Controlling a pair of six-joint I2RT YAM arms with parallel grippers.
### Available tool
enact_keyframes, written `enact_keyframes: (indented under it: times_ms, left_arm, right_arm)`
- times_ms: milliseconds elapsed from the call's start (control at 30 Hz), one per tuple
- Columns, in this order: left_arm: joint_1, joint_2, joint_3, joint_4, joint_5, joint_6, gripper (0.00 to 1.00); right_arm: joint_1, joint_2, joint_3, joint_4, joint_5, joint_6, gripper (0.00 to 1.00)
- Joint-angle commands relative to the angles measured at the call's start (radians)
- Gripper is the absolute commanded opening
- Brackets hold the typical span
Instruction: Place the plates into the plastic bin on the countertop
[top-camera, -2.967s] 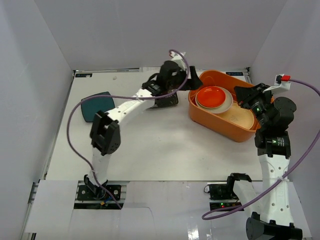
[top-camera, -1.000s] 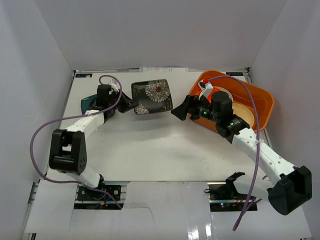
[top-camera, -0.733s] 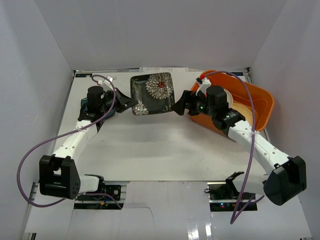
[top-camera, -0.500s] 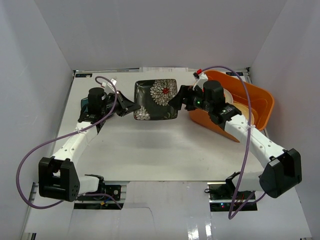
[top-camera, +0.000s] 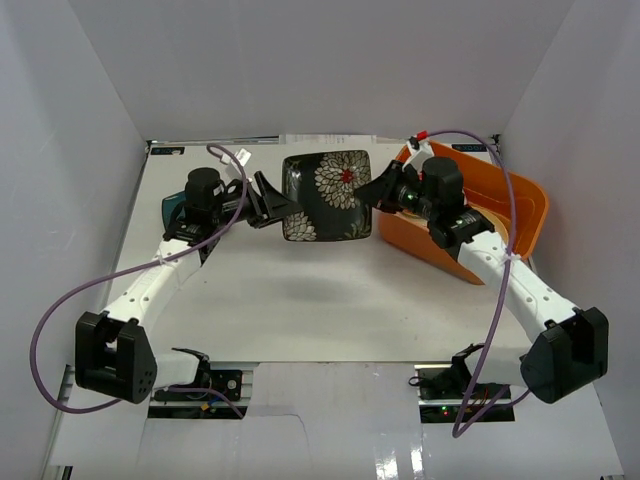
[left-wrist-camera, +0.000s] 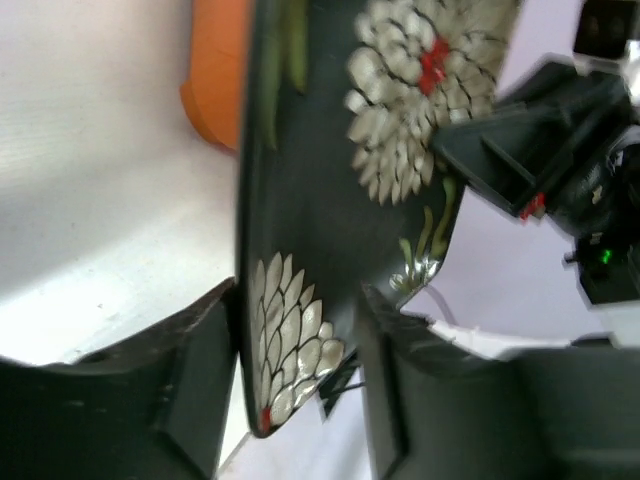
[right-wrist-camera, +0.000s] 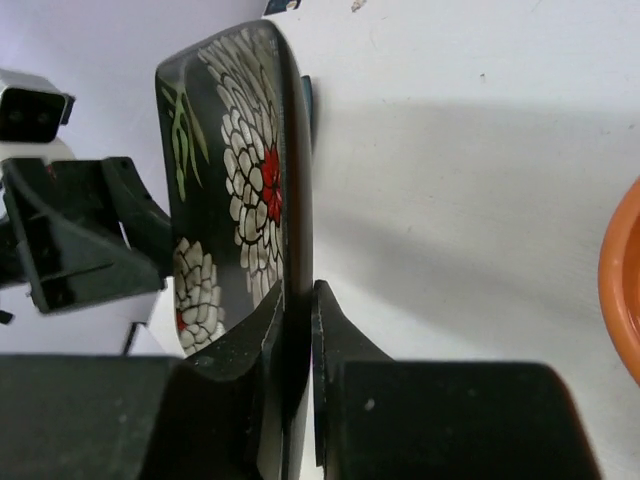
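Observation:
The plate should go down into the orange plastic bin (top-camera: 515, 205), which stands just beside my right gripper. My right gripper will next swing to the right in the top view and lower it there.
The black square plate with white flowers (top-camera: 328, 195) hangs tilted above the white countertop (top-camera: 300, 290), just left of the orange plastic bin (top-camera: 515, 205). My right gripper (top-camera: 378, 190) is shut on its right edge; the right wrist view shows the fingers (right-wrist-camera: 298, 293) pinching the plate (right-wrist-camera: 240, 180). My left gripper (top-camera: 275, 205) stands open around the left edge; in the left wrist view (left-wrist-camera: 298, 292) there are gaps on both sides of the plate (left-wrist-camera: 400, 150). A teal plate (top-camera: 175, 208) lies at the left, mostly hidden by my left arm. What lies in the bin is largely hidden by my right arm.
White panels wall the counter at the back and both sides. The bin's corner shows in the left wrist view (left-wrist-camera: 215, 70) and its rim in the right wrist view (right-wrist-camera: 622, 290). Purple cables loop off both arms.
The floral plate has turned and moved right toward the bin. My right gripper has closed on its right edge. My left jaws, which held it before, have opened.

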Motion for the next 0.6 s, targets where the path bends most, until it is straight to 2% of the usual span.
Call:
enact_keyframes:
  times_ms: [0, 67, 167, 333, 500, 567]
  left_arm:
    - [-0.036, -0.043, 0.092, 0.078, 0.105, 0.015, 0.69]
    - [-0.039, -0.046, 0.104, -0.013, 0.069, 0.06, 0.82]
    - [-0.049, -0.064, 0.1, -0.121, 0.013, 0.161, 0.86]
    - [-0.121, -0.101, 0.074, -0.247, -0.213, 0.296, 0.88]
    - [-0.174, -0.129, 0.043, -0.301, -0.413, 0.368, 0.88]
    - [-0.178, -0.133, 0.031, -0.309, -0.448, 0.377, 0.88]
  right_arm:
    - [-0.083, -0.052, -0.005, 0.039, 0.035, 0.003, 0.08]
    - [-0.187, -0.098, -0.014, 0.039, -0.007, 0.038, 0.08]
    - [-0.351, -0.162, -0.034, 0.036, -0.07, 0.075, 0.08]
    - [-0.557, -0.187, -0.052, 0.002, -0.099, 0.07, 0.08]
    - [-0.693, -0.147, -0.084, 0.005, -0.076, 0.05, 0.08]
    - [-0.718, -0.141, -0.104, 0.006, -0.051, 0.024, 0.08]
